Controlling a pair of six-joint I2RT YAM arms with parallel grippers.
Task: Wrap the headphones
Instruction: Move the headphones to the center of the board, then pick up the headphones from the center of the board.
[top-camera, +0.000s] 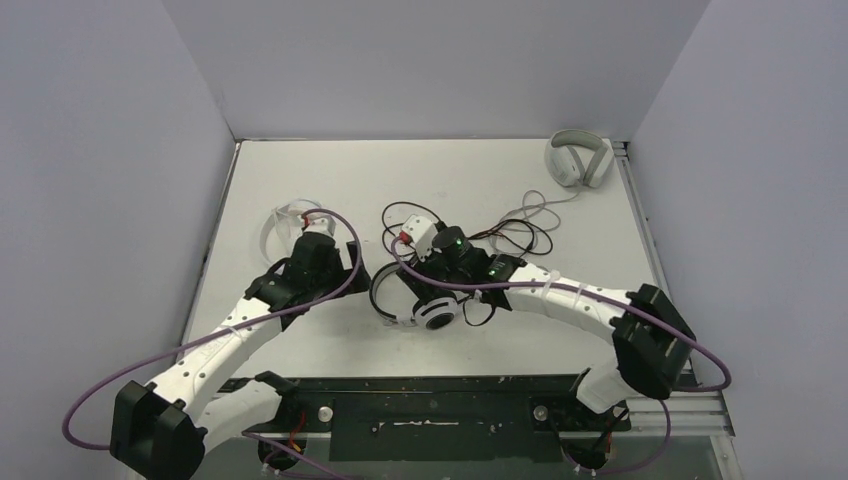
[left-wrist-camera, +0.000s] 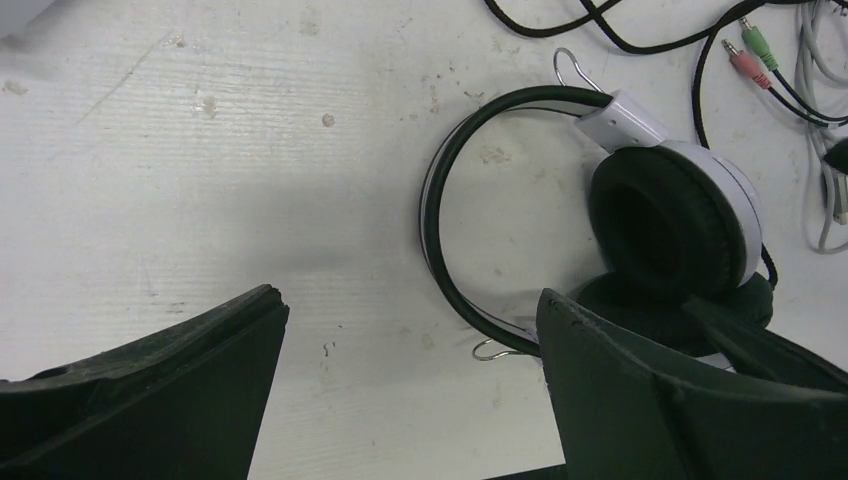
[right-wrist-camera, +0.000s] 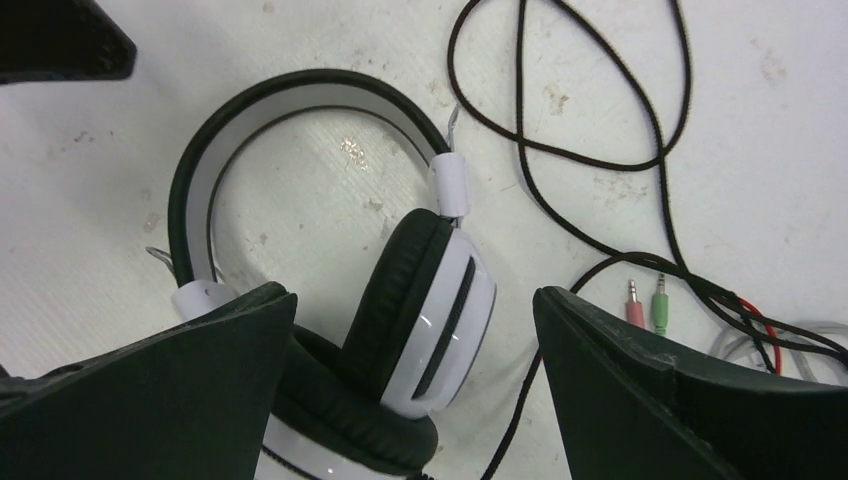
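My left gripper moves down and to its right in the top view next, toward the headband's curved middle (top-camera: 373, 292) (left-wrist-camera: 430, 222), with its fingers straddling it.
The black-and-white headset (top-camera: 420, 305) lies on the table's middle with its earcups stacked; it also shows in the right wrist view (right-wrist-camera: 440, 300) and the left wrist view (left-wrist-camera: 670, 215). Its black cable (top-camera: 440, 215) lies in loose loops behind it, with pink and green plugs (right-wrist-camera: 646, 302) at the end. My right gripper (top-camera: 442, 278) is open, its jaws either side of the upper earcup. My left gripper (top-camera: 330, 262) is open and empty, just left of the headband (left-wrist-camera: 440, 250). The small white on-ear pair (top-camera: 281, 222) lies partly hidden behind my left gripper.
A light grey over-ear pair (top-camera: 578, 160) sits at the back right corner, its grey cable (top-camera: 535, 208) running toward the black cable loops. White walls enclose the table on three sides.
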